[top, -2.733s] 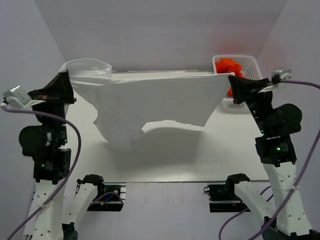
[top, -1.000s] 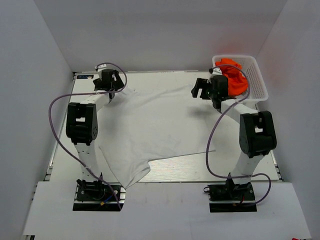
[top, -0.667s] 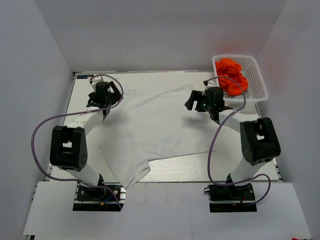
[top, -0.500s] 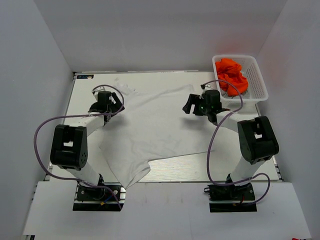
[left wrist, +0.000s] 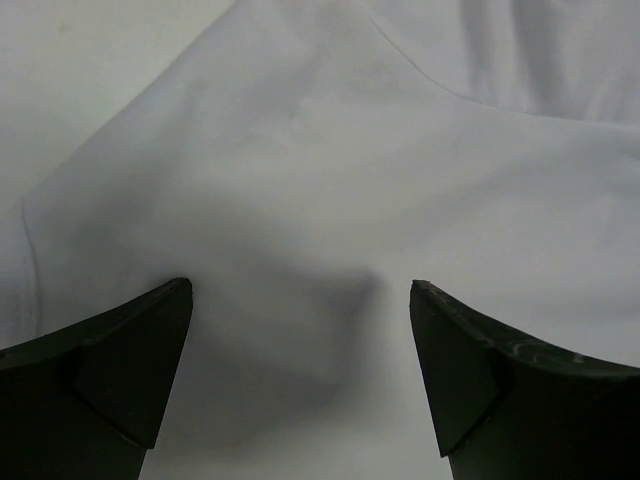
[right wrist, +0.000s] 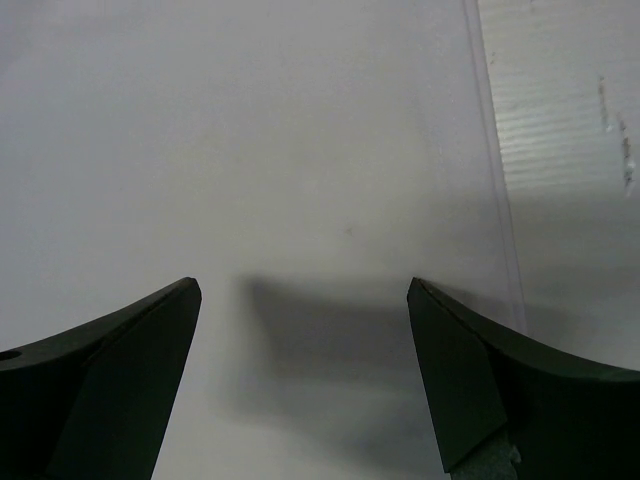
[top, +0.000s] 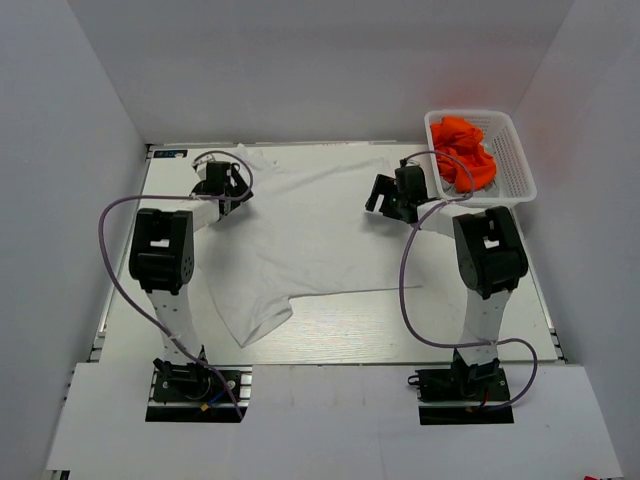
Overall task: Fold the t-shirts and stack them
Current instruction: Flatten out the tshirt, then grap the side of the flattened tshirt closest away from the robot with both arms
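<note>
The near sleeve's tip (top: 243,337) juts over bare table back of my left gripper and below it, so next my left gripper should draw its open fingers back and lower them there.
A white t-shirt (top: 310,240) lies spread flat on the table, one sleeve pointing to the near left. My left gripper (top: 232,188) hangs open low over its far-left part. In the left wrist view the left gripper (left wrist: 300,290) has only white cloth (left wrist: 330,170) under it and nothing between the fingers. My right gripper (top: 382,200) stands open over the shirt's far-right part. The right wrist view shows the right gripper (right wrist: 302,285) above smooth white cloth (right wrist: 280,130), with the shirt's edge just to its right. Orange t-shirts (top: 465,150) lie bunched in the basket.
The white lattice basket (top: 520,160) stands at the far right corner, close to my right arm. Bare table (right wrist: 570,150) shows beyond the shirt's right edge. Grey walls close in the table on the left, right and back.
The white shirt has slid toward the far edge, its near sleeve now farther from the front. Both open grippers drew nearer, then went back toward the far side.
</note>
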You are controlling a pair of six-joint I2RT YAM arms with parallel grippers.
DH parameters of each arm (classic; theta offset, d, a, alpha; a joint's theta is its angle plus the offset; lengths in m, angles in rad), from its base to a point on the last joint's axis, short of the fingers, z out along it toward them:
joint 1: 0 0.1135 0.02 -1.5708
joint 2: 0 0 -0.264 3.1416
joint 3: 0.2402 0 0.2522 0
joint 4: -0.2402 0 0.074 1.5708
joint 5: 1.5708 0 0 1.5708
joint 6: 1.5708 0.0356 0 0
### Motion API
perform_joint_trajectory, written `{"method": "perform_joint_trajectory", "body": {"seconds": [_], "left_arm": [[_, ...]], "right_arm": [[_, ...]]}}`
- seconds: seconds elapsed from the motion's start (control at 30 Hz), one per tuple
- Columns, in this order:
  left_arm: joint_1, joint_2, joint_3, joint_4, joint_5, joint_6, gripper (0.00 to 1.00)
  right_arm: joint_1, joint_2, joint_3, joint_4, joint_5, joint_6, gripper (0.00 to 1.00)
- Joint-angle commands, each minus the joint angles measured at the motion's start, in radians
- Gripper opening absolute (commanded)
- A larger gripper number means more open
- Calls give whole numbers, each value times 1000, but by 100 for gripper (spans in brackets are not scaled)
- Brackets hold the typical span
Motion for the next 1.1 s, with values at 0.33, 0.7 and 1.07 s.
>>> {"method": "perform_joint_trajectory", "body": {"seconds": [0.33,0.7,1.07], "left_arm": [[3,233,491,-164,155,96,100],[-18,-366,-1,-532,106,-112,100],[-27,-1023,-668,-610,344,-294,100]], "right_arm": [[5,33,169,-83,1,-191,90],[20,-394,-207,80,2,-113,90],[17,-446,-274,120,16,-55,90]]}}
